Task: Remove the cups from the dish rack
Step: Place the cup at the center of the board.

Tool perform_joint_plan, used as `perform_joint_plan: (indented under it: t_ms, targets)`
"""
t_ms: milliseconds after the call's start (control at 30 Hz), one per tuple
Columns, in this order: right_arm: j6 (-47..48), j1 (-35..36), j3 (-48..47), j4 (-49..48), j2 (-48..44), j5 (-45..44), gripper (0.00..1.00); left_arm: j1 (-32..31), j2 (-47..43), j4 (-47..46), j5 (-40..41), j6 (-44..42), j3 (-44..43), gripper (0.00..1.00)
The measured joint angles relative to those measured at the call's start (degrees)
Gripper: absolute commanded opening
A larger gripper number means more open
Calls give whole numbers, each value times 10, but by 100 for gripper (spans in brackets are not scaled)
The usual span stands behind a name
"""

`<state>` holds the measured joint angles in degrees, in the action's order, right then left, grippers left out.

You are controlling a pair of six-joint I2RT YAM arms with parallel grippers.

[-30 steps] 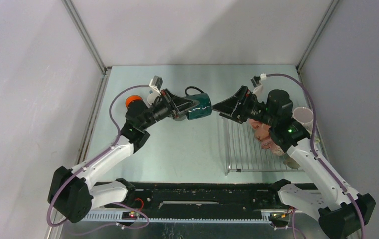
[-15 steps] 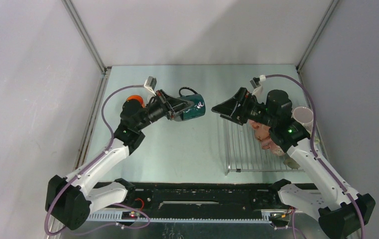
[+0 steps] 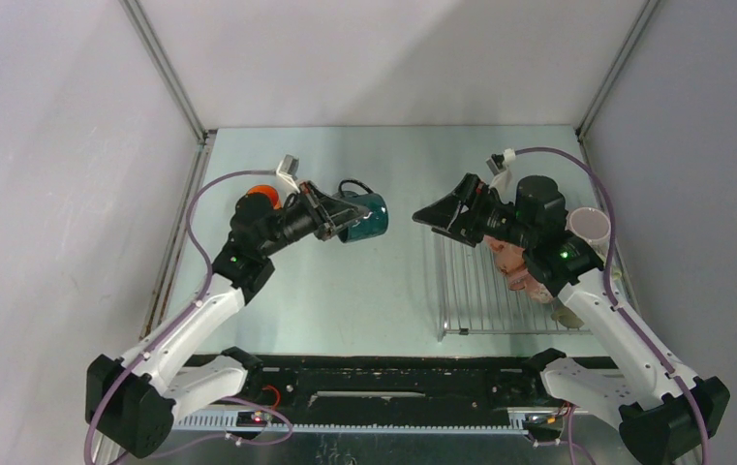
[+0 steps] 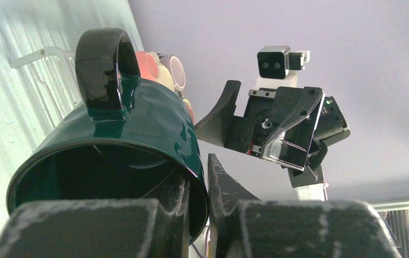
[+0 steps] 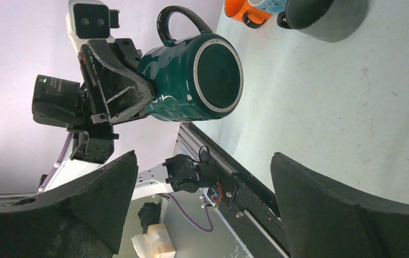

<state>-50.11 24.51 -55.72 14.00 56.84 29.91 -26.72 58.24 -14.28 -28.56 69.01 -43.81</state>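
I will swing my left gripper left in the top view, tip it downward, then lower and release the teal mug upright beside the orange mug.
My left gripper is shut on the rim of a dark teal mug, one finger inside and one outside, and holds it on its side above the table. In the left wrist view the mug fills the left, handle up, pinched by the gripper. My right gripper is open and empty at the dish rack's far left corner, facing the teal mug across a gap. In its own view the right gripper holds nothing. Pink mugs lie in the rack under the right arm.
An orange mug stands on the table behind the left arm; it also shows in the right wrist view beside a grey mug. A pale cup sits at the rack's right side. Walls enclose the table.
My left arm has carried the teal mug leftward, away from the right gripper, widening the gap between them. The right gripper has stayed open and almost still.
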Motion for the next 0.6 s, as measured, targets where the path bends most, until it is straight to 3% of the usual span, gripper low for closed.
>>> perform_joint_plan:
  t_ms: [600]
  targets:
    - [23, 14, 0, 21, 0, -7, 100, 3, -29, 105, 25, -66, 0, 0]
